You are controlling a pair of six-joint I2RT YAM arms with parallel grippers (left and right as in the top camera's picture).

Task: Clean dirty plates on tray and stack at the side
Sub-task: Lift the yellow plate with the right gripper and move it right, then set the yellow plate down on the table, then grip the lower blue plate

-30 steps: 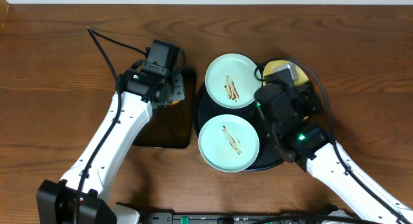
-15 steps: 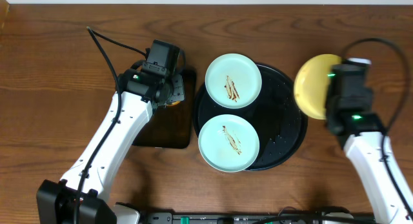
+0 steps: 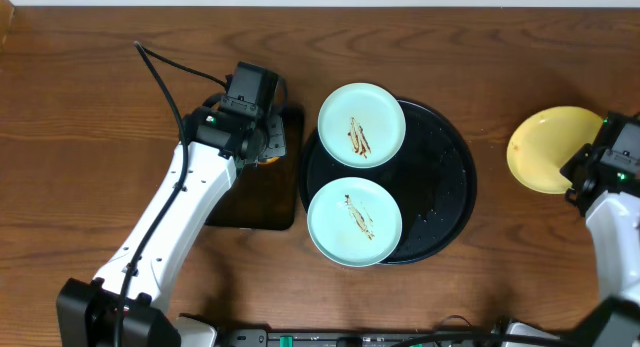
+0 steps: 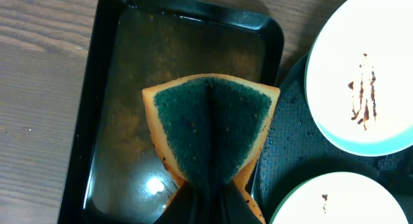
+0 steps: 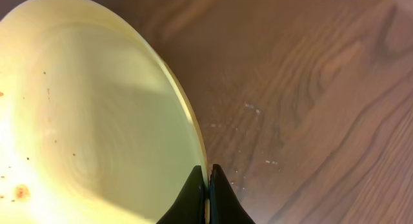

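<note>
The robot should next lower the yellow plate (image 3: 545, 147) in its right gripper onto the bare wood below it, well clear of the round tray, and let go of the plate's rim.
Two mint-blue plates with brown smears rest on the round black tray (image 3: 445, 177): one (image 3: 361, 124) at its far left rim, one (image 3: 354, 221) at its near left. My right gripper (image 3: 590, 167) is shut on the rim of the yellow plate (image 3: 545, 147), holding it over bare wood at the far right; the right wrist view shows the fingers (image 5: 207, 179) pinching the plate's edge (image 5: 84, 121). My left gripper (image 3: 268, 147) is shut on the green-and-yellow sponge (image 4: 210, 130), folded, above the rectangular tray (image 4: 110, 121).
The rectangular black tray (image 3: 250, 202) holds brownish liquid and lies left of the round tray. Bare wood-grain tabletop (image 3: 540, 247) lies right of the round tray. A black cable (image 3: 160, 77) runs along the left arm.
My right gripper has carried the yellow plate from the tray's far right edge rightward, out over the bare table. The left arm and the sponge have not moved.
</note>
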